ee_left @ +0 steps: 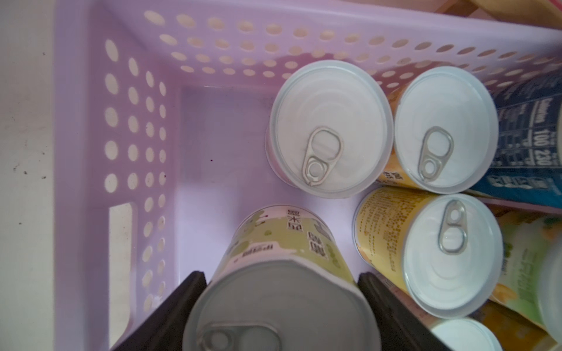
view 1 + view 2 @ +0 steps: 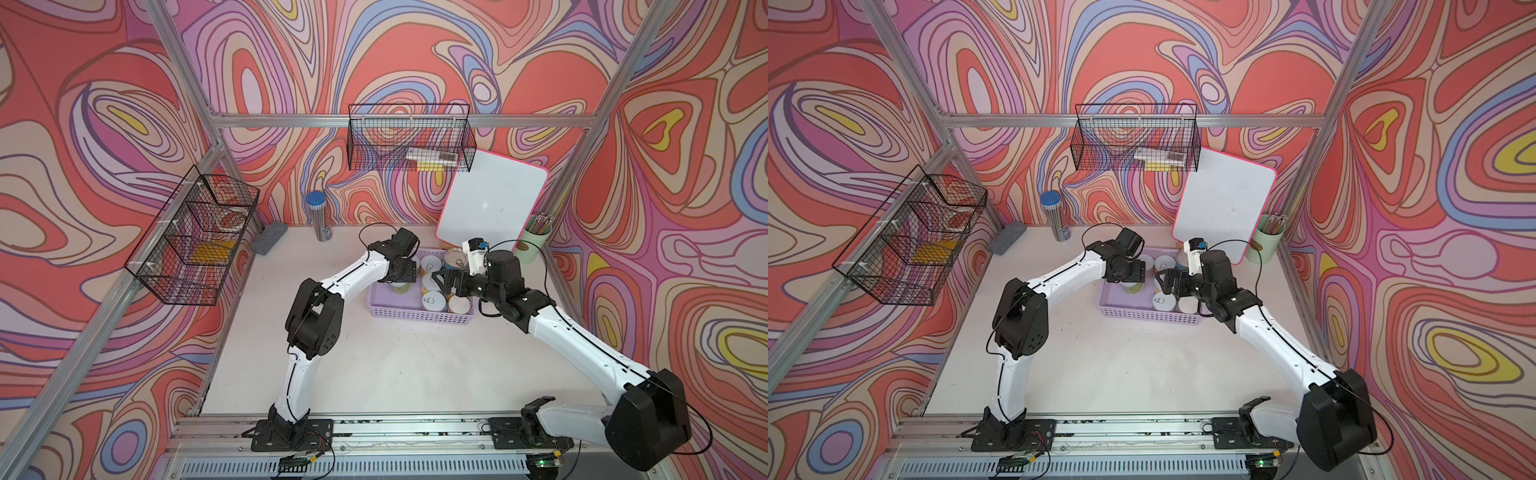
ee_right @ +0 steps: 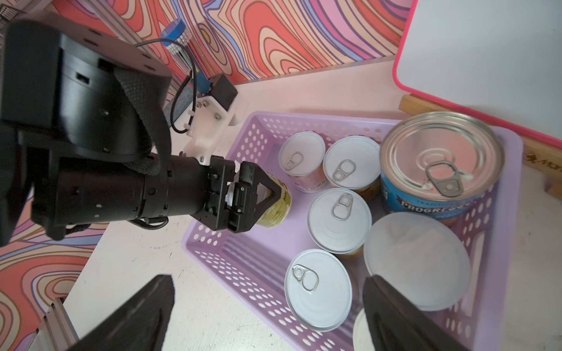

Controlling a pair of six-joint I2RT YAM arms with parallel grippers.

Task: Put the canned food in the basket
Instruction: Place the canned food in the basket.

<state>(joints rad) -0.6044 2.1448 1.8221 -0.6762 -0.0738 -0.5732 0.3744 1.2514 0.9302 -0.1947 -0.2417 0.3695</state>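
The basket's bottom is bare below my left gripper, beside the standing cans, so next I need to shift it toward them, lower, and release the green-yellow-labelled can.
The lavender basket stands at the table's back right of centre. Several cans with white pull-tab lids stand in its right half, and a larger blue-label can is in its far corner. My left gripper is shut on a can with a green-yellow label, held low inside the basket's left half. I cannot tell whether it touches the floor. My right gripper hangs open over the standing cans, holding nothing.
A pink-edged whiteboard leans behind the basket, with a pale green pencil cup beside it. A blue-capped pencil tube and a grey eraser stand at the back left. Black wire baskets hang on the walls.
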